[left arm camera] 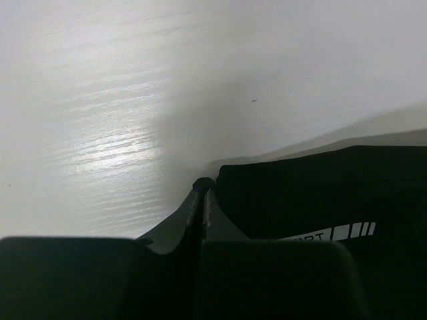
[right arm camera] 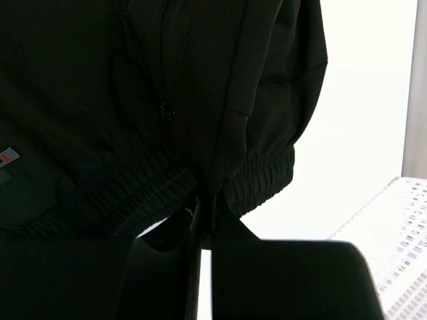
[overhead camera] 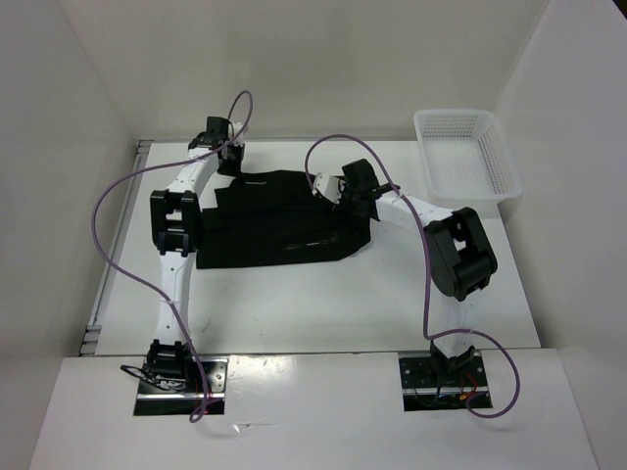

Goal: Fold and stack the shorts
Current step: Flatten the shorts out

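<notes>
Next, my right gripper needs to lift, carry the shorts' waistband outward and release it on the bare far part of the table, since that part of the table lies outward of the gripper.
The black shorts lie spread across the middle of the table, with a pale printed mark near their front. My left gripper is at their far left corner. In the left wrist view its jaws are shut, with a small bit of black fabric pinched at the tips, and the shorts with white lettering lie just to the right. My right gripper is at the far right edge. In the right wrist view it is shut on the elastic waistband, with the fabric bunched around it.
A white mesh basket stands at the far right corner of the table; its rim also shows in the right wrist view. White walls enclose the table on the left, the back and the right. Purple cables loop over both arms.
</notes>
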